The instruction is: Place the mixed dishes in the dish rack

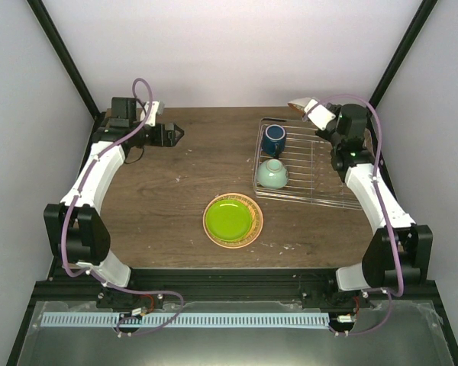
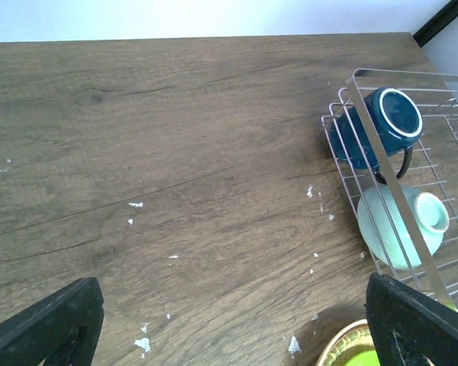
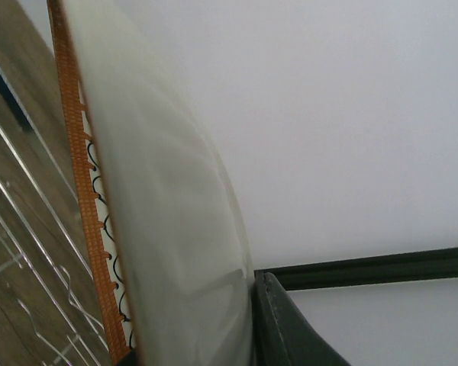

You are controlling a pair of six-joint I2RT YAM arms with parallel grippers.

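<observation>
The right gripper turns and brings the terracotta-rimmed bowl down on edge into the rack's far corner (image 1: 320,140) (image 3: 57,303) away from the mug next, where the wire slots are empty.
The wire dish rack (image 1: 314,183) lies at the right of the table and holds the dark blue mug (image 1: 273,139) and the mint-green bowl (image 1: 272,174). Both also show in the left wrist view, mug (image 2: 382,126) and bowl (image 2: 401,227). The green-centred plate (image 1: 233,219) lies flat on the table in front of the rack. My right gripper (image 1: 314,112) is shut on a terracotta-rimmed bowl (image 3: 153,206), held on edge above the rack's far right corner. My left gripper (image 1: 179,135) is open and empty at the far left of the table.
Black frame posts stand at the far corners. White crumbs (image 2: 141,345) are scattered on the brown wooden table (image 1: 175,198). The rack's raised wire rim (image 2: 389,175) faces the left arm.
</observation>
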